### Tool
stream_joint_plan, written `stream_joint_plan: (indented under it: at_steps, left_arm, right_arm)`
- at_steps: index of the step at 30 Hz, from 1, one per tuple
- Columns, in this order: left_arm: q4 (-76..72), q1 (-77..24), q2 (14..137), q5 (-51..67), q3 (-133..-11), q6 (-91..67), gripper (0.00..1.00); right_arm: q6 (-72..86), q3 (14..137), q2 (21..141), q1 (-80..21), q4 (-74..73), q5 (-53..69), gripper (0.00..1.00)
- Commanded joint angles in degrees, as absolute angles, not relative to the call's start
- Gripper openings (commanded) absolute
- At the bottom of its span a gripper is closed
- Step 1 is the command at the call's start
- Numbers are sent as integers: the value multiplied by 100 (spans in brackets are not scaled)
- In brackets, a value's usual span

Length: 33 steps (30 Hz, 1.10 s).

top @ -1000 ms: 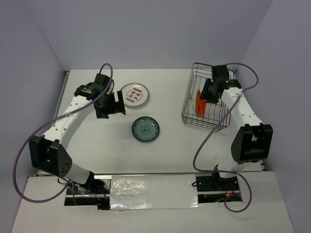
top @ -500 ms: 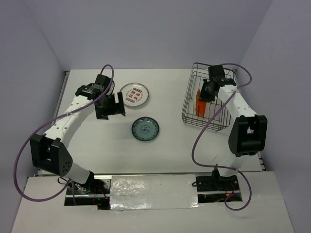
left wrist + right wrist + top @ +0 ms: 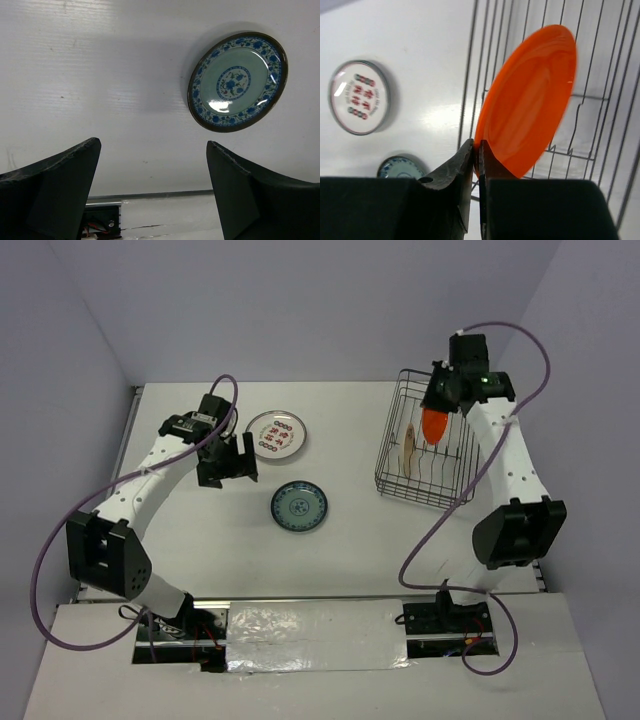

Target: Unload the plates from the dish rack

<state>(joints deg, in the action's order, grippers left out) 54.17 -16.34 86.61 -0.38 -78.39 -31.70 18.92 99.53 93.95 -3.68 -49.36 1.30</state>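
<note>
My right gripper holds the orange plate and will next rise off the rack, turn and swing back over the teal-blue plate (image 3: 299, 506). It will bring the orange plate down onto it, since its side lies open.
My right gripper (image 3: 443, 408) is shut on the rim of an orange plate (image 3: 527, 100), which it holds on edge above the black wire dish rack (image 3: 392, 462); the same orange plate (image 3: 434, 424) shows red-orange in the top view. A cream plate (image 3: 410, 447) stands on edge inside the rack. Flat on the table lie a white plate with red marks (image 3: 277, 434) and a teal-blue patterned plate (image 3: 299, 506). My left gripper (image 3: 228, 466) hangs open over bare table, left of the blue plate (image 3: 237, 81), with nothing between its fingers.
The rack's upright wires (image 3: 615, 95) run close behind and beside the held plate. The white plate (image 3: 359, 97) and part of the blue plate (image 3: 400, 167) show beyond the rack's left side. A taped strip (image 3: 310, 625) runs along the near edge by the arm bases.
My right gripper closed on the orange plate's rim and lifted it up out of the rack, toward the back. The left arm has stayed put.
</note>
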Motion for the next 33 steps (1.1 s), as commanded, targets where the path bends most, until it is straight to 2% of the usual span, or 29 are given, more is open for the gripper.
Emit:
stream_joint_plan:
  at_steps: [1,4,6,7,9,13,18,26,27,28,29,30,32,33]
  left_arm:
    - [5581,-1652,8675,-525,-8086,-3303,99]
    - [5853,-1556,8631,-1070,-8200,-3838,99]
    - [6002,-1433,8561,-1388,-8200,-4147,99]
    - [6020,-1259,8439,-1450,-8183,-4436,99]
    - [5960,-916,8202,-1494,-7999,-4622,100]
    - [5828,-231,7710,-1687,-7533,-4930,100]
    - [5546,631,7199,-1582,-6892,-4659,100]
    - [5327,1230,7005,-1275,-6276,-4079,100]
    - [5309,1300,6996,-1231,-6241,-3982,100]
    - [5274,1318,6987,-1143,-6214,-3938,100]
    - [5239,1353,6987,-1099,-6188,-3885,100]
    - [5230,1354,7005,-1046,-6188,-3833,99]
    - [5195,1354,7031,-967,-6214,-3788,100]
    - [5186,1354,7049,-932,-6223,-3771,100]
  right_arm:
    - [1268,10897,8728,-570,-5501,-27,0]
    - [583,11170,8631,-1456,-5572,711,0]
    - [-295,11198,8753,-2246,-5827,363,0]
    - [-743,11093,8797,-3007,-5871,21,0]
    - [-922,10777,8998,-3975,-5854,-533,0]
    - [-993,10661,9665,-5076,-5941,-947,0]
    - [-774,10494,10545,-5721,-5757,-1134,0]
    - [-501,10160,11495,-6135,-5335,-1046,0]
    - [-492,10143,11531,-6161,-5309,-1055,3]
    - [-449,10151,11566,-6170,-5282,-1089,13]
    - [-440,10160,11627,-6179,-5282,-1020,17]
    - [-422,10186,11628,-6187,-5300,-1002,34]
    - [-369,10257,11567,-6214,-5291,-985,57]
    - [-352,10266,11514,-6214,-5274,-976,74]
